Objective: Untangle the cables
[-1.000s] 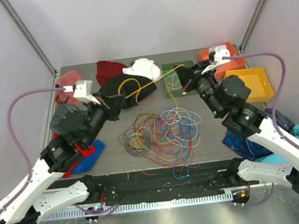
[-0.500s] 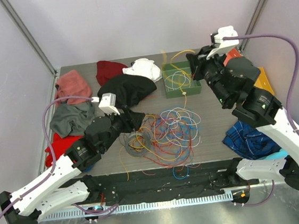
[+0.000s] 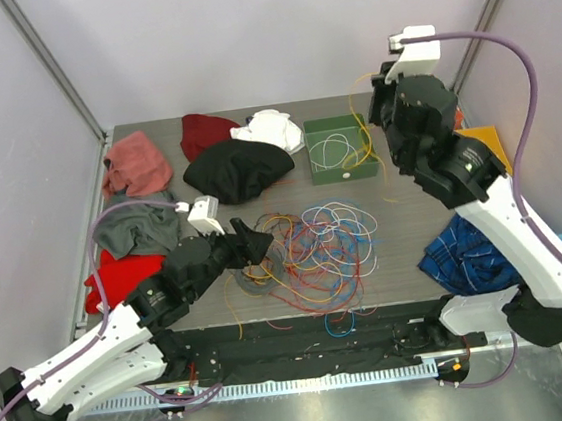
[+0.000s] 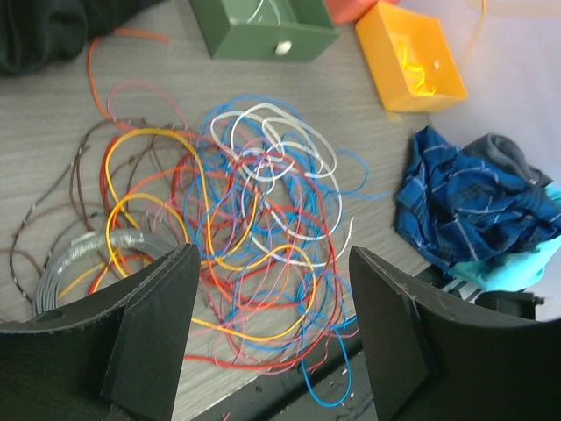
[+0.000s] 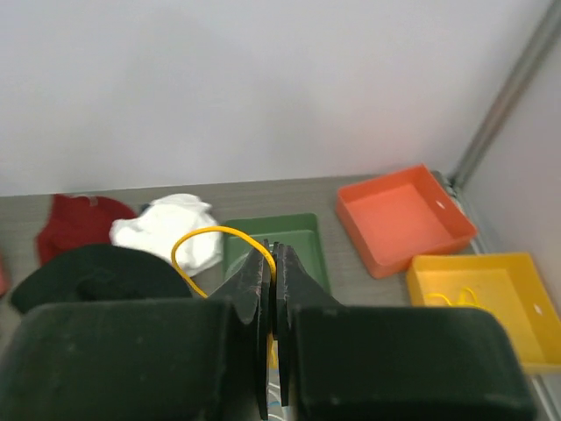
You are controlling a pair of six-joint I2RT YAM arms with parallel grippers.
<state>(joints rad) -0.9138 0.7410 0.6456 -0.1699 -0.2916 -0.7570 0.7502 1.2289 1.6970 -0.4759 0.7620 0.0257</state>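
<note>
Next, the right gripper swings below and to its right in the top view, over the yellow tray [image 3: 489, 141] [image 5: 491, 307] with matching cable, then descends and releases.
The cables [image 3: 310, 248] lie as a loose tangle of yellow, orange, red, blue, white and grey loops in the middle of the table [image 3: 402, 213]. My left gripper [image 3: 254, 243] hovers open at the tangle's left edge. In the left wrist view the tangle [image 4: 245, 219] lies beyond the wide-apart jaws of my left gripper [image 4: 272, 324], which hold nothing. High at the back right, my right gripper [image 3: 378, 100] is shut on a yellow cable [image 3: 362, 137] that hangs down past the green box. Seen from the right wrist, that yellow cable [image 5: 202, 241] loops out from between the jaws of my right gripper [image 5: 272, 254].
A green box [image 3: 343, 174] holding a white cable stands behind the tangle. An orange tray [image 5: 403, 215] and a yellow tray [image 5: 491, 298] sit at the back right. Cloths ring the table: black [image 3: 237, 170], white [image 3: 272, 129], pink [image 3: 135, 160], grey [image 3: 132, 226], red [image 3: 117, 273], blue plaid [image 3: 466, 251].
My left gripper let go of the yellow cable, opened and dropped forward to the tangle. The right arm lifted up and back to the right, taking the yellow cable along.
</note>
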